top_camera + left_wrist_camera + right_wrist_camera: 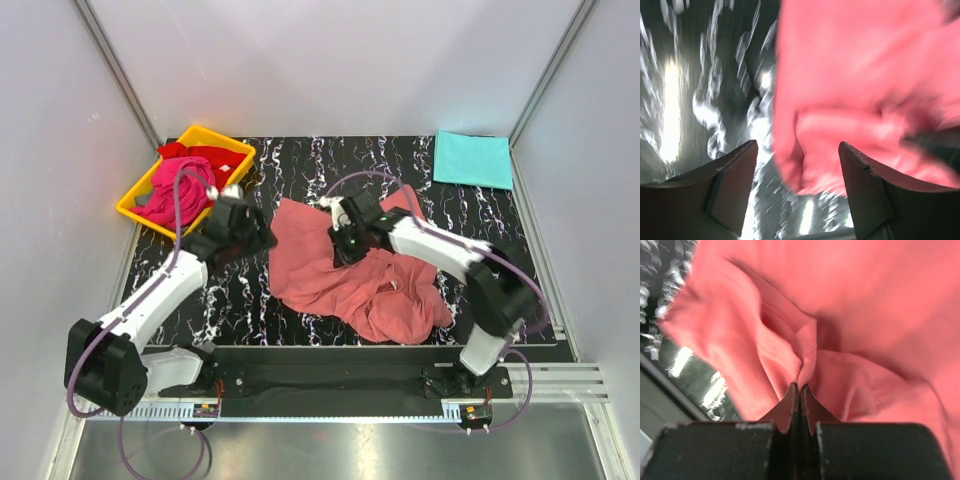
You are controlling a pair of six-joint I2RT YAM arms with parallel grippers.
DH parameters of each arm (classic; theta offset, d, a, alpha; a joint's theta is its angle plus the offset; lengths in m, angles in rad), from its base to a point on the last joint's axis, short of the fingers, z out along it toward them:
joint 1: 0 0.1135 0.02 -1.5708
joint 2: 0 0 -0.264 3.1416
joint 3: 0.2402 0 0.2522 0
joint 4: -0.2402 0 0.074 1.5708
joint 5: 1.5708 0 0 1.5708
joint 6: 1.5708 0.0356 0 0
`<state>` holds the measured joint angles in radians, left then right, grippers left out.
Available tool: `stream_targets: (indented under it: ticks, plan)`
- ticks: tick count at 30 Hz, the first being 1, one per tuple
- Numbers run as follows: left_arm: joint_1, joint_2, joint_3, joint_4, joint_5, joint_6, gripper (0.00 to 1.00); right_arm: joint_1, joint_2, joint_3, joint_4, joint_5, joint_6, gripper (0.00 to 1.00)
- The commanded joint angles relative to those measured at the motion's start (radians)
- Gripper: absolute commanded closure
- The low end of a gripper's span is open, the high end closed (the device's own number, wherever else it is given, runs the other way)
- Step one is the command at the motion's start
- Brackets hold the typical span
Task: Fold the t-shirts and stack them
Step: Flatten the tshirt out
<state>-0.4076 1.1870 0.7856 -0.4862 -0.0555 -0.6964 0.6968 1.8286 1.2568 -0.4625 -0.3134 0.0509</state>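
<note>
My left gripper moves outward along the salmon-pink t-shirt's edge to its far corner by the tray next, as that corner lies outward of the gripper's open fingers.
The salmon-pink t-shirt (340, 275) lies crumpled in the middle of the black marbled table. My right gripper (343, 245) is shut on a fold of it (805, 355) near its middle. My left gripper (262, 236) is open at the shirt's left edge, and a pink corner (815, 150) lies on the table below its fingers without being held. The turquoise t-shirt (472, 158) lies folded flat at the far right corner. The magenta t-shirt (175, 190) and the red t-shirt (215, 157) sit bunched in the yellow tray (232, 146) at the far left.
White walls with metal posts close in the table at the left, back and right. The arm bases stand on a black rail (330, 375) at the near edge.
</note>
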Motion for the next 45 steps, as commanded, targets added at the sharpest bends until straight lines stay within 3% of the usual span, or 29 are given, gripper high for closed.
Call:
stream_targets:
  ticks: [1,5,10,16,26,38,42,43,45]
  plan:
    - [0.024,0.038,0.214,0.037,-0.113,0.095,0.27,0.0,-0.269,-0.034,-0.027,0.195,0.134,1.0]
    - [0.038,0.286,0.392,0.043,-0.176,0.158,0.32,0.001,-0.414,-0.144,-0.09,0.301,0.239,1.0]
    - [0.087,0.531,0.564,0.051,-0.097,0.179,0.35,0.001,-0.612,-0.204,-0.134,0.352,0.308,1.0]
    - [0.104,0.695,0.678,-0.003,-0.086,0.175,0.35,0.001,-0.719,-0.214,-0.2,0.431,0.3,1.0]
    - [0.104,0.793,0.621,0.098,-0.02,0.126,0.38,0.001,-0.744,-0.238,-0.189,0.407,0.313,1.0]
    - [0.09,0.769,0.515,0.113,-0.083,0.133,0.41,0.001,-0.75,-0.241,-0.18,0.401,0.316,1.0]
    - [0.089,0.792,0.518,0.13,-0.052,0.126,0.67,0.001,-0.755,-0.232,-0.183,0.424,0.316,1.0]
    - [0.089,0.793,0.523,0.13,-0.034,0.126,0.83,0.001,-0.756,-0.217,-0.183,0.437,0.316,1.0]
    - [0.089,0.775,0.564,0.088,-0.026,0.132,1.0,0.001,-0.753,-0.18,-0.208,0.511,0.328,1.0]
